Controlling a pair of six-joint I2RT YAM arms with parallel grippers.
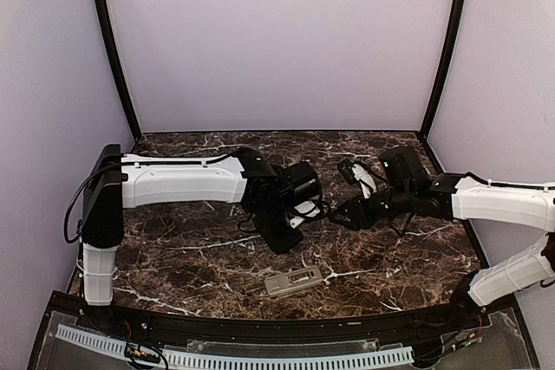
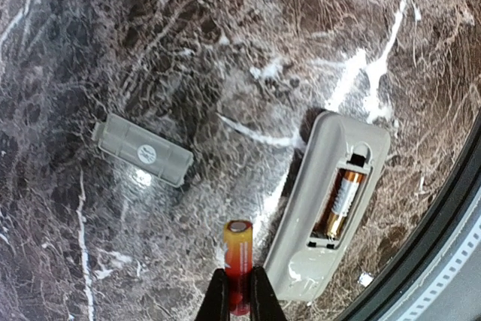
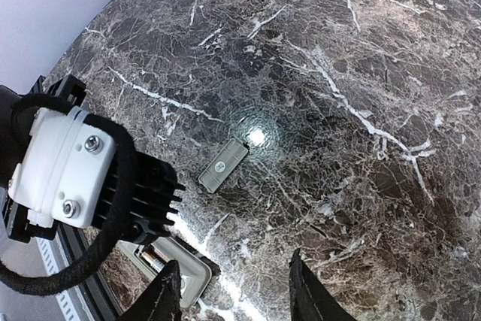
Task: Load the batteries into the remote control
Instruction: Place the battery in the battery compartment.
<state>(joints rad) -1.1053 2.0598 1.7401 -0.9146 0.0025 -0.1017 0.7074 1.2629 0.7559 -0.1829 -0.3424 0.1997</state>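
Note:
Next I will move my left gripper to the right in its wrist view and down over an empty slot (image 1: 299,276) (image 2: 329,204) beside the copper-and-white battery to release the second battery.
The remote control (image 2: 301,261) lies face down near the table's front edge, its battery bay open with one copper-and-white battery (image 2: 340,202) seated in it. My left gripper (image 2: 237,282) is shut on a second battery (image 2: 238,249), red and yellow, held roughly level just behind the remote and above the table. In the top view the left gripper (image 1: 282,238) hovers just behind the remote (image 1: 293,281). My right gripper (image 3: 233,280) is open and empty above the table; it shows in the top view (image 1: 345,214) to the right of the left one.
The grey battery cover (image 2: 143,150) lies loose on the marble to the left of the remote; it also shows in the right wrist view (image 3: 223,165). The left arm's wrist (image 3: 75,171) fills the right wrist view's left side. The table's black front rim (image 2: 451,208) runs close beside the remote.

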